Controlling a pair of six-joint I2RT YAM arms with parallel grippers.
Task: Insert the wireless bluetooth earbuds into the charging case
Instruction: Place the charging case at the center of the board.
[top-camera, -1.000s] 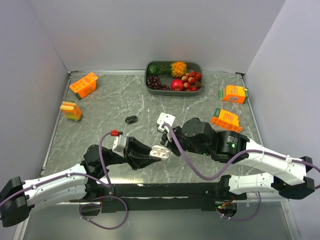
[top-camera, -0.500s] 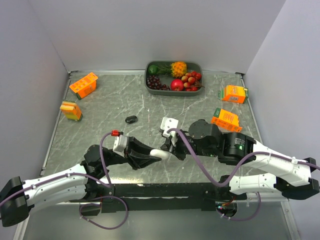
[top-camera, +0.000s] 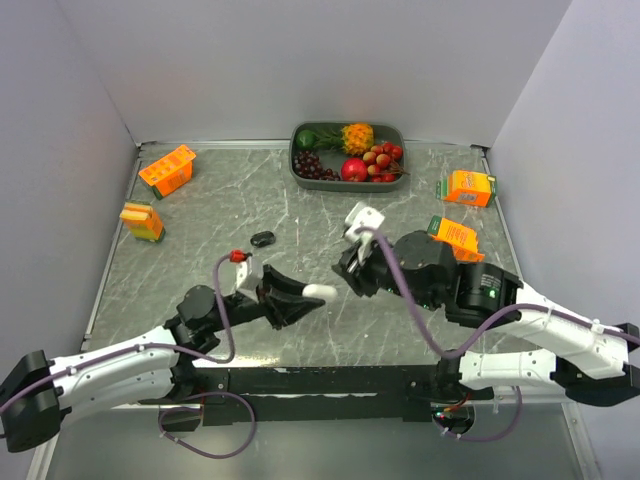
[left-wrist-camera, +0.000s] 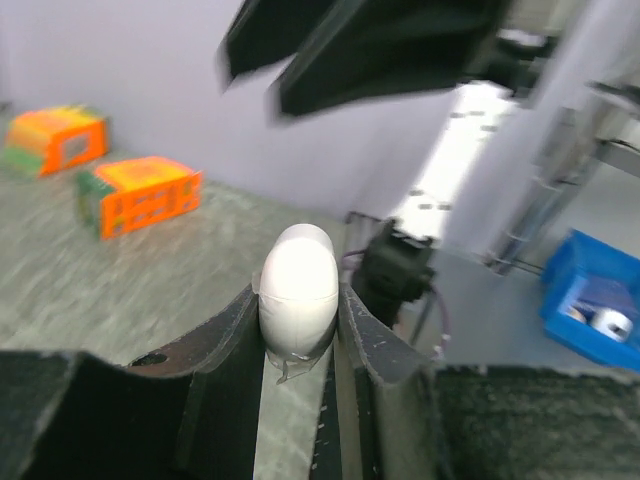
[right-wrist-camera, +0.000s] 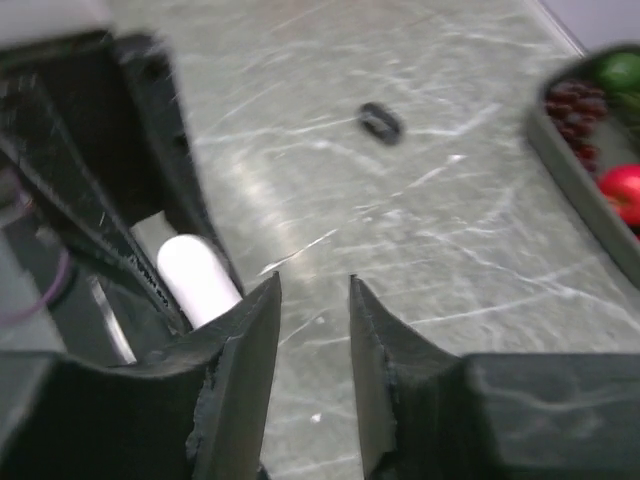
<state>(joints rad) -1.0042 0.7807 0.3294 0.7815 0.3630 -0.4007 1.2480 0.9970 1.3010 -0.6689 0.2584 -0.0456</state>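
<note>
My left gripper tips down, lowers outward and releases the case next, since the bare tabletop (top-camera: 305, 254) beside the black object lies below and outward of its fingers.
A white charging case (top-camera: 319, 291), lid closed, is pinched in my left gripper (top-camera: 306, 293) high above the table's near middle. In the left wrist view the egg-shaped case (left-wrist-camera: 297, 290) sits upright between the fingers of this gripper (left-wrist-camera: 297, 300). My right gripper (top-camera: 344, 272) hovers just right of and behind the case, apart from it. In the right wrist view it (right-wrist-camera: 312, 292) stands open with only bare table between its fingers, and the case (right-wrist-camera: 195, 278) shows to the left. The earbuds are hidden.
A small black oval object (top-camera: 263, 239) (right-wrist-camera: 380, 121) lies on the table left of centre. A grey fruit tray (top-camera: 346, 185) stands at the back. Orange cartons lie at the left (top-camera: 166, 170) (top-camera: 142, 221) and right (top-camera: 470, 187) (top-camera: 452, 238).
The case was open in the left gripper and is now closed. The right gripper has opened and drawn back up and to the right. The left gripper has moved slightly farther from the arms' bases.
</note>
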